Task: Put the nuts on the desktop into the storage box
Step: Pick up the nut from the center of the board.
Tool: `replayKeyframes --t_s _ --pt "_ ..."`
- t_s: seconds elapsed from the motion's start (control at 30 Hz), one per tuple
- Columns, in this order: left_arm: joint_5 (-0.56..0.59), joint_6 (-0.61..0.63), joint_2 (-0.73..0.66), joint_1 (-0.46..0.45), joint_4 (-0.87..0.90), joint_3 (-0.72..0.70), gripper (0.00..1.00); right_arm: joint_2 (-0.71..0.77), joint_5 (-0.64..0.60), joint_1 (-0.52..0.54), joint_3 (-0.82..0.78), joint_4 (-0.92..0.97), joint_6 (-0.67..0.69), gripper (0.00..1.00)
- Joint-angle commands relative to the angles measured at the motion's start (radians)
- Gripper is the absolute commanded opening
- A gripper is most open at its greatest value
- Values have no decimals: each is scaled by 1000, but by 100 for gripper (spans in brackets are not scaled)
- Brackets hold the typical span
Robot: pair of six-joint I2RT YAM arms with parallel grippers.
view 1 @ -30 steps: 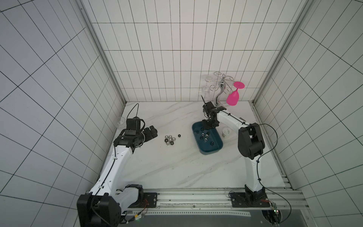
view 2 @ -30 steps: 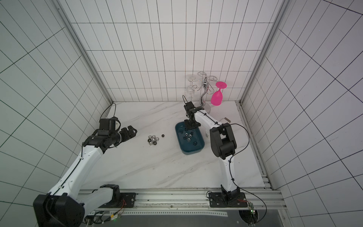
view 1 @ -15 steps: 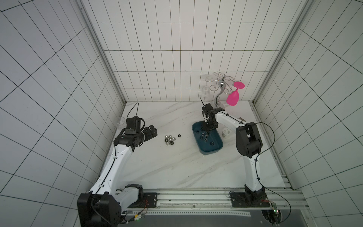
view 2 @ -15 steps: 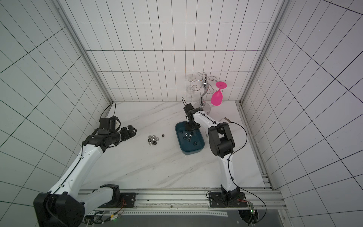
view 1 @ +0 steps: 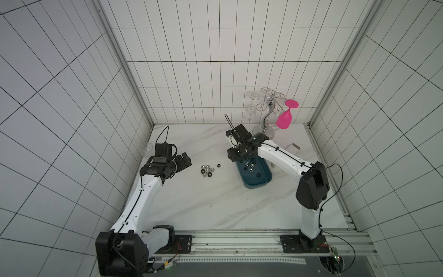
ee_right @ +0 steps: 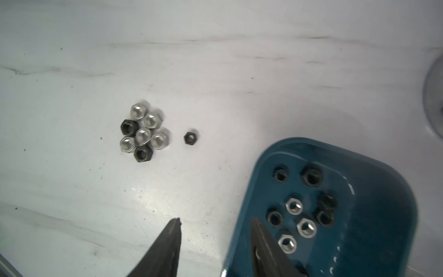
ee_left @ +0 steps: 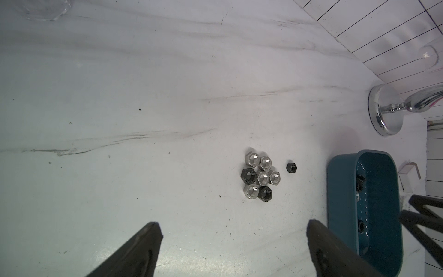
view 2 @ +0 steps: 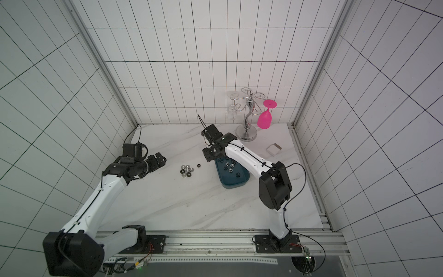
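Note:
The cluster's box-side silver nut (view 1: 212, 169) lies below my right gripper, past the small black one. The right gripper moves away from the box (view 1: 254, 185) and down onto it next.
Several silver and black nuts (view 1: 207, 170) (view 2: 186, 171) (ee_left: 260, 178) (ee_right: 143, 133) lie clustered on the white marble desktop (view 1: 215, 203). One small black nut (view 1: 218, 165) (ee_left: 291, 167) (ee_right: 190, 138) sits just right of them. The teal storage box (view 1: 254, 185) (view 2: 233, 184) (ee_right: 374, 172) holds several more nuts (ee_right: 304, 226). My right gripper (view 1: 235, 157) (ee_right: 215, 219) is open and empty, high above the box's left edge. My left gripper (view 1: 185, 163) (ee_left: 233, 223) is open and empty, left of the cluster.
A chrome glass rack (view 1: 265, 130) with a pink glass (view 1: 284, 120) stands at the back right. A small white block (view 1: 293, 147) lies right of the box. A clear cup (view 1: 147, 148) sits by the left wall.
My right gripper has opened from shut and shifted left, from over the box's middle to its left edge. The left arm has not moved.

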State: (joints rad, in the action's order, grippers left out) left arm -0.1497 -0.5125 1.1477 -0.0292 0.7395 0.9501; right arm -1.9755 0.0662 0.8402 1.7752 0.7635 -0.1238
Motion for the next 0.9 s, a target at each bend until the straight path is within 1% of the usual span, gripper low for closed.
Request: replayKeyframes --t_s 0.0,0.17,0.47,0.67,0.87 --pt "-4 -7 5 23 12 28 98 -80 35 37 36 17 0 51" --pt "-11 2 5 53 30 29 98 -178 28 75 91 22 -10 51" --pt "-1 20 -6 65 49 22 98 -346 4 100 226 83 25 50" --pt "16 30 -17 76 59 16 98 -422 -21 114 297 108 39 50" --pt "21 40 -17 89 56 12 98 -460 -37 128 340 117 39 50"
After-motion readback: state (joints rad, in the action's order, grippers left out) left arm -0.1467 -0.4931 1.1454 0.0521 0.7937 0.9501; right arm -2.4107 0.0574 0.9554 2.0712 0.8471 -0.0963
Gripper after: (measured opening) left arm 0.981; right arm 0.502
